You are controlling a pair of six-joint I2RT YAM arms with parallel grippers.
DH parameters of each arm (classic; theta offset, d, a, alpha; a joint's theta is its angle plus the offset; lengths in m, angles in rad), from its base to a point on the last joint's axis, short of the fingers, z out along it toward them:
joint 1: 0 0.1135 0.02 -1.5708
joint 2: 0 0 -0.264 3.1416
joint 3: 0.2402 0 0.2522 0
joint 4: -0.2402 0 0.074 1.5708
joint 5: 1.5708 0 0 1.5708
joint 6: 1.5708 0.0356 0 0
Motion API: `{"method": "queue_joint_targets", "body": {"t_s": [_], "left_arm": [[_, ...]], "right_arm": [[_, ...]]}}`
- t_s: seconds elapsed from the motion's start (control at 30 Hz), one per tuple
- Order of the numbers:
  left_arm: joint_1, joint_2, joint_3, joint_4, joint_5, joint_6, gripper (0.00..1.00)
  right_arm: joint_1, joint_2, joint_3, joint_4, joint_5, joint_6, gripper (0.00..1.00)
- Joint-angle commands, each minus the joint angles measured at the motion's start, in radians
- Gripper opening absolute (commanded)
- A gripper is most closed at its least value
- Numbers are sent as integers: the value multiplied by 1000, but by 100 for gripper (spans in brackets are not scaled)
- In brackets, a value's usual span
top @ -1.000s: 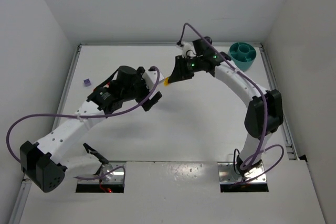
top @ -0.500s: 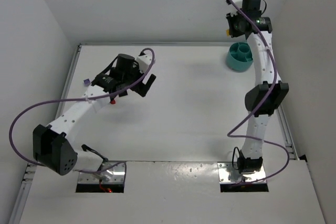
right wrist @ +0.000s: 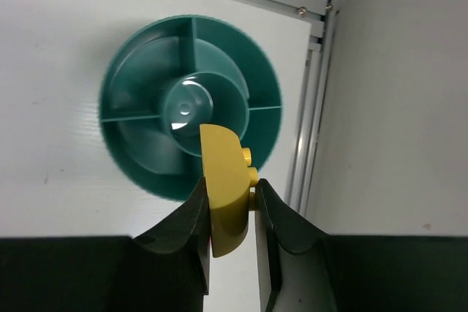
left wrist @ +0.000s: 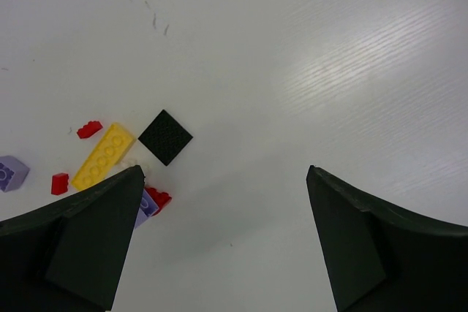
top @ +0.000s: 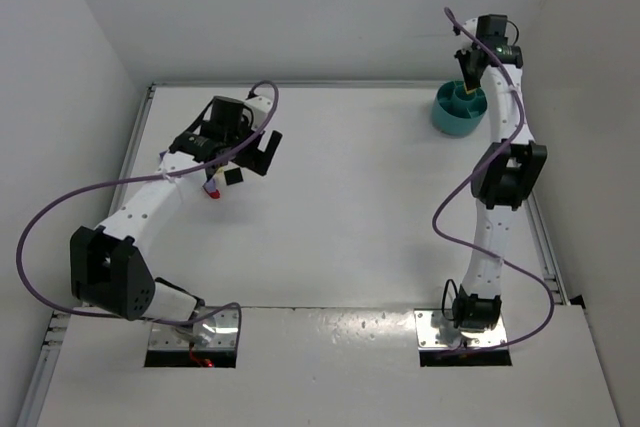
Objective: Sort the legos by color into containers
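My left gripper moves to the left in the top view and down to the yellow plate's end (left wrist: 87, 177) opposite the black plate next, as that end is outside my fingers.
My right gripper (right wrist: 228, 189) is shut on a yellow lego (right wrist: 225, 180) with a rounded edge and holds it above the round teal container (right wrist: 139, 71), over its near rim. In the top view that gripper (top: 468, 75) hangs over the container (top: 458, 112) at the back right. My left gripper (left wrist: 223, 174) is open and empty, high above the table. A cluster of legos lies by its left finger: a yellow plate (left wrist: 104, 156), a black square plate (left wrist: 165, 137), small red bricks (left wrist: 90, 129), a purple one (left wrist: 11, 173) and a whitish bit (left wrist: 135, 164). The cluster (top: 213, 188) shows beside the left gripper (top: 255, 152).
A metal rail (right wrist: 311, 107) and the white side wall (right wrist: 395, 93) run just right of the container. White walls enclose the table on three sides. The left arm's purple cable (top: 60, 209) loops out over the table's left side.
The right arm has swung from the table's middle up to the back right, carrying the yellow lego over the container. The left arm has moved left and back to the lego cluster.
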Motion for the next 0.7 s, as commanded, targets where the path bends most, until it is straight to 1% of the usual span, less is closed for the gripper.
{"method": "queue_joint_targets", "body": {"t_s": [0.0,0.4,0.43,0.5,0.53,0.63,0.67], "left_arm": [[23,-8,-8,22,2,-14,100],[41,11,-8,22,11,-14,100],[41,11,-17,22,11,-14,100],[41,11,-17,22,11,-23,100],[41,11,-17,22,11,-23,100],[51,21,-26,22,11,-23,100],[51,21,-26,22,11,-23,100]], "right_arm": [[-9,20,26,76,43,7,0],[-18,80,35,121,54,7,0],[-18,80,35,121,54,17,1],[-18,91,35,139,54,17,5],[-18,91,35,139,54,26,12],[-18,91,44,151,44,35,25],[-18,102,44,162,44,35,36]]}}
